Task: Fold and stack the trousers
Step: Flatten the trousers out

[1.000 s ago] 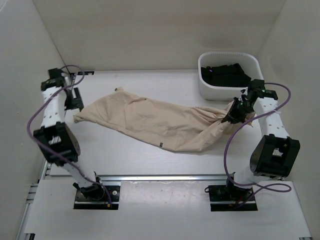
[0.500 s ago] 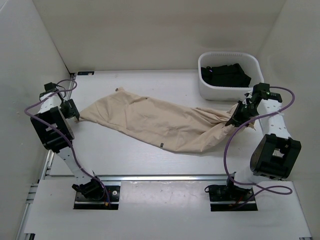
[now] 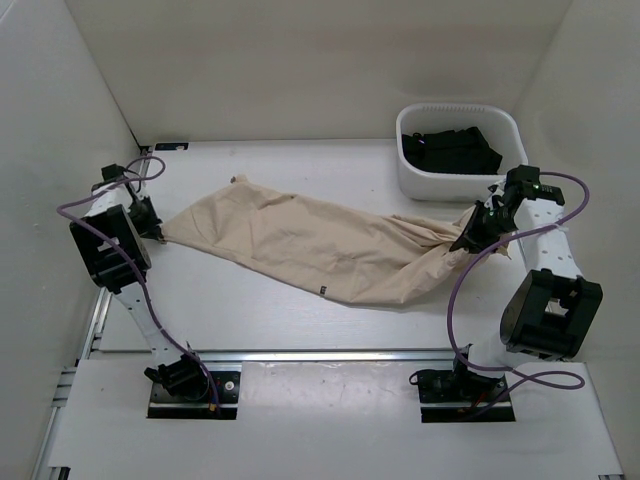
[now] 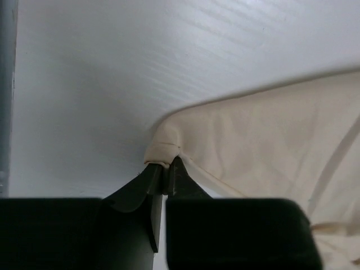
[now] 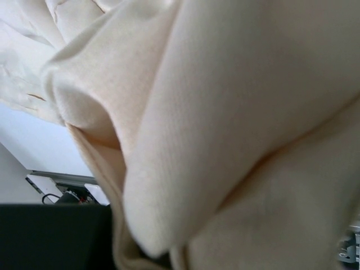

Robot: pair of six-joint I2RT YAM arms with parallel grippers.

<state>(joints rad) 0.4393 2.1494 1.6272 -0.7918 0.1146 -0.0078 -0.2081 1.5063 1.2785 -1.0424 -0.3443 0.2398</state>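
The bare tabletop strip lies back from the bunched trouser end. My right gripper needs to move back toward the metal bar next and release that end there.
The beige trousers lie stretched across the table from left to right, with a tiny dark tag near their front edge. My left gripper is at their left corner; in the left wrist view its fingers are shut on a pinched hem corner of the trousers. My right gripper is at the bunched right end, which is lifted a little. Beige cloth fills the right wrist view and hides the jaws; they look shut on the trousers.
A white bin holding a black garment stands at the back right, just behind my right arm. White walls enclose the table on three sides. A metal rail runs along the near edge.
My left gripper came down to the trousers' left corner and shut on it. The right gripper has barely moved and keeps its hold.
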